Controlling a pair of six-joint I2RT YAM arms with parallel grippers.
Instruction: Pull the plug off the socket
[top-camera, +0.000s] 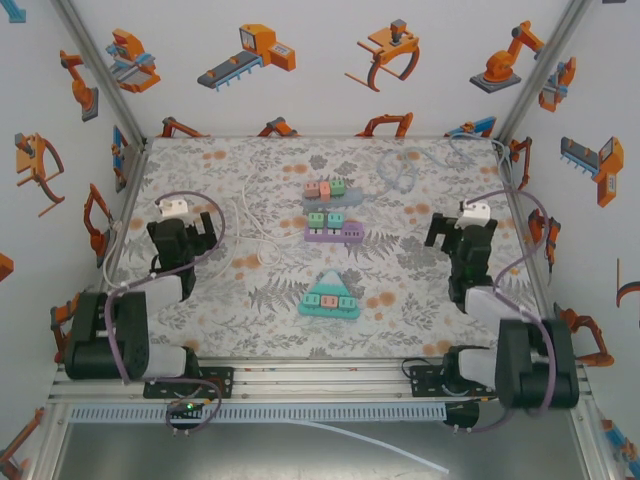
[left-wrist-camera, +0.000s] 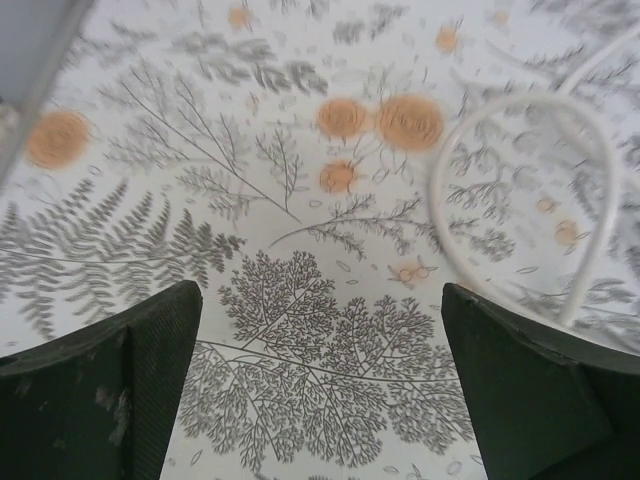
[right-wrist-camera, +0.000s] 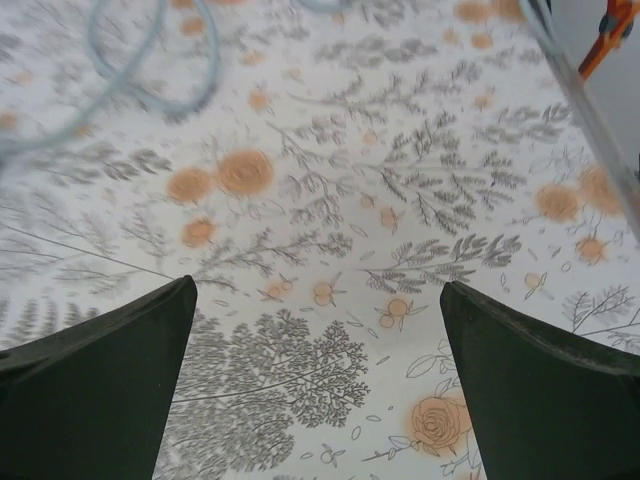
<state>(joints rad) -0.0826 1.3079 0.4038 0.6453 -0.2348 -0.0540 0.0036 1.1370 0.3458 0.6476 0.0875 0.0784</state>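
The nearest teal plug (top-camera: 347, 303) is at the end of the green triangular block's row on my right gripper's side, so my right gripper will swing back next, turning and lowering onto it.
Three socket blocks lie in the middle of the floral mat. A grey one (top-camera: 322, 203) at the back carries pink and green plugs (top-camera: 325, 188). A purple one (top-camera: 334, 235) carries two green plugs (top-camera: 326, 218). A green triangular one (top-camera: 331, 297) lies nearest. My left gripper (top-camera: 180, 232) hovers at the left, well clear of them, open with bare mat between its fingers (left-wrist-camera: 120, 385). At the right my right gripper (top-camera: 462, 230) is likewise open and empty over the mat, its fingers (right-wrist-camera: 545, 385) wide apart.
A white cable (top-camera: 252, 225) curls across the mat left of the blocks, and its loop (left-wrist-camera: 590, 190) lies just to the right of the left gripper. A pale blue-grey cable (top-camera: 397, 168) coils at the back right, also the cable (right-wrist-camera: 150, 70) in the right wrist view. Printed walls enclose the mat.
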